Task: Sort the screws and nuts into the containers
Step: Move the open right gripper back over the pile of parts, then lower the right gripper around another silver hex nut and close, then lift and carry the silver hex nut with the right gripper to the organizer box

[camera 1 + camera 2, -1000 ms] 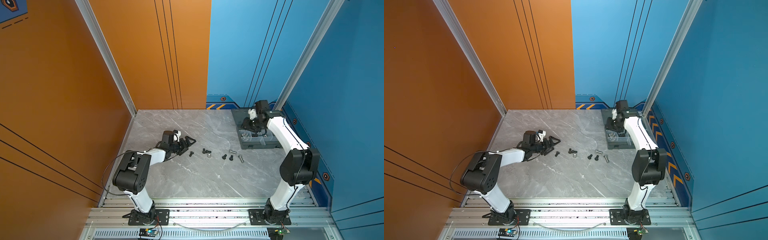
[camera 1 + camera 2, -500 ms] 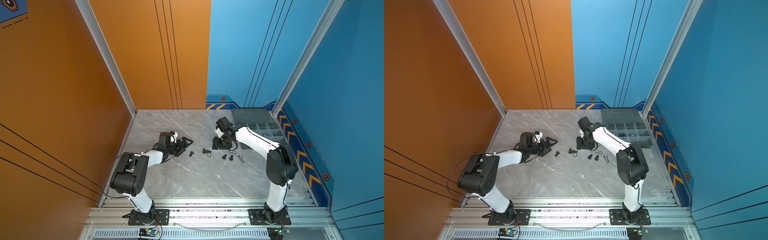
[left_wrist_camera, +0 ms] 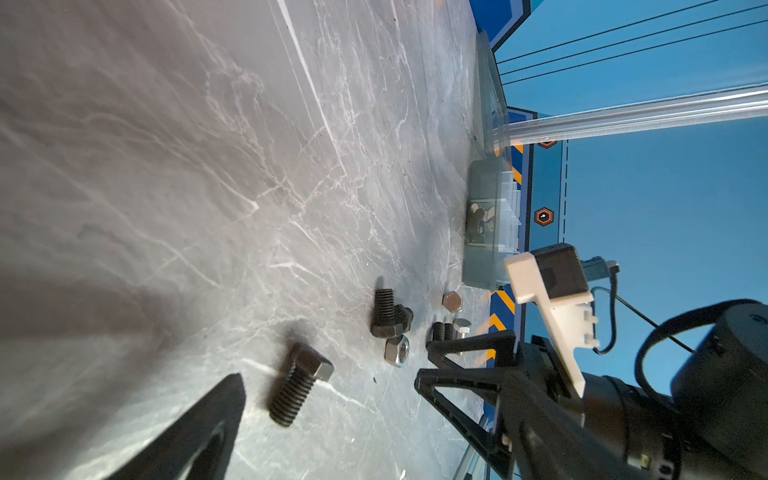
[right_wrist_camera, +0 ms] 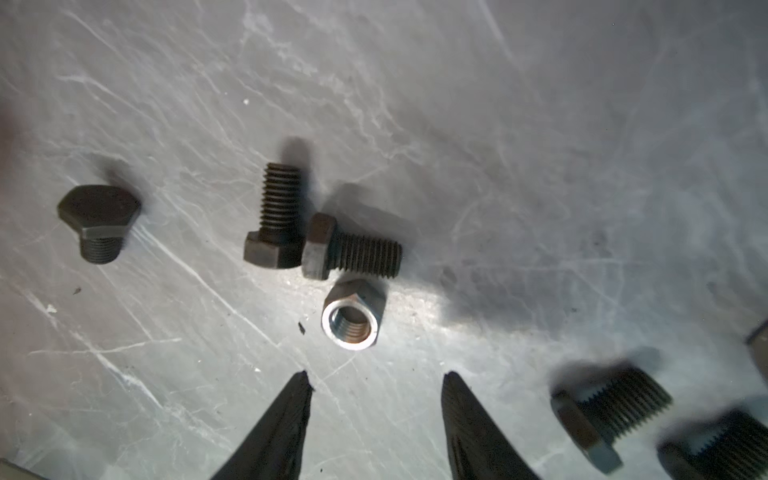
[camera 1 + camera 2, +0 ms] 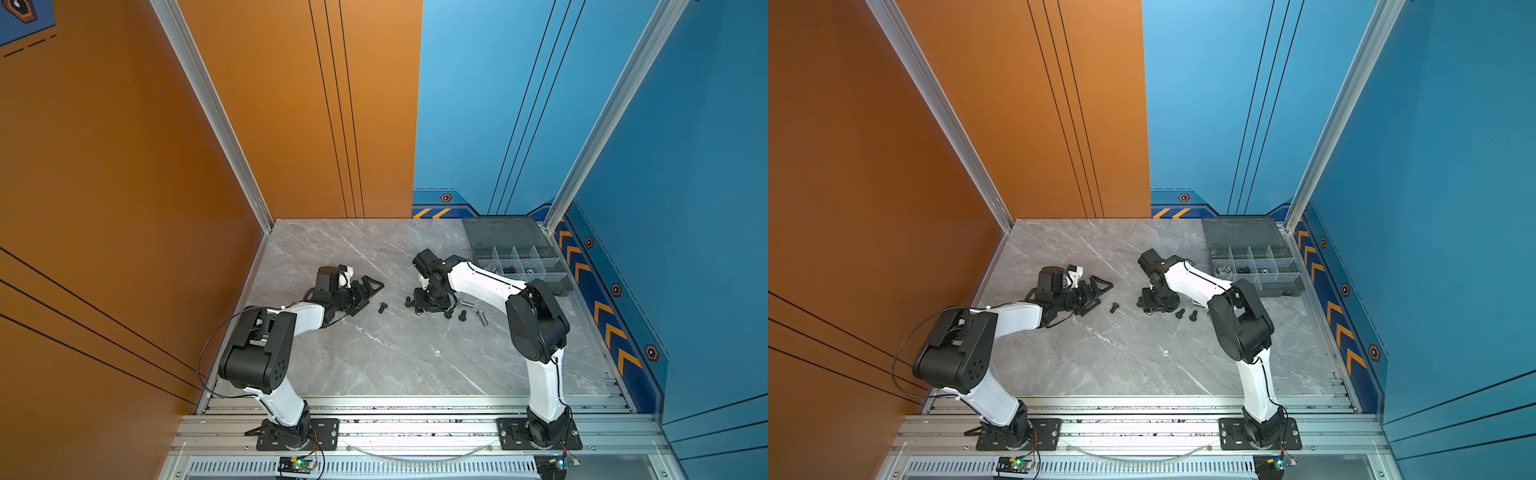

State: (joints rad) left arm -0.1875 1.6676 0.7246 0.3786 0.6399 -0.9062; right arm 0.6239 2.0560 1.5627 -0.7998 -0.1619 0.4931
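Observation:
My right gripper lowers toward the silver nut next and closes astride the nut's near ringed end [image 5: 418,313] [image 4: 350,325], since the black screws crowd only the nut's far end.
My right gripper [image 4: 376,380] points down at the tabletop, open and empty. A silver nut [image 4: 353,318] lies just beyond its fingertips. Two black screws [image 4: 276,220] [image 4: 353,251] touch head to head behind the nut, and several more lie around. In both top views this gripper [image 5: 430,309] hovers over the loose pile mid-table. My left gripper [image 5: 370,294] lies low on its side to the left, open and empty, with a lone black screw [image 5: 382,307] just in front of it. The containers sit in a grey organizer box [image 5: 563,286] at the back right; some hold parts.
The box's lid [image 5: 505,235] lies open flat against the back wall. A silver screw [image 5: 482,318] and black ones [image 5: 462,316] lie right of the right gripper. The orange wall runs along the table's left side and the blue wall along its right.
The right arm swung from over the organizer box to the loose pile mid-table and came down over the silver nut. The left arm barely moved.

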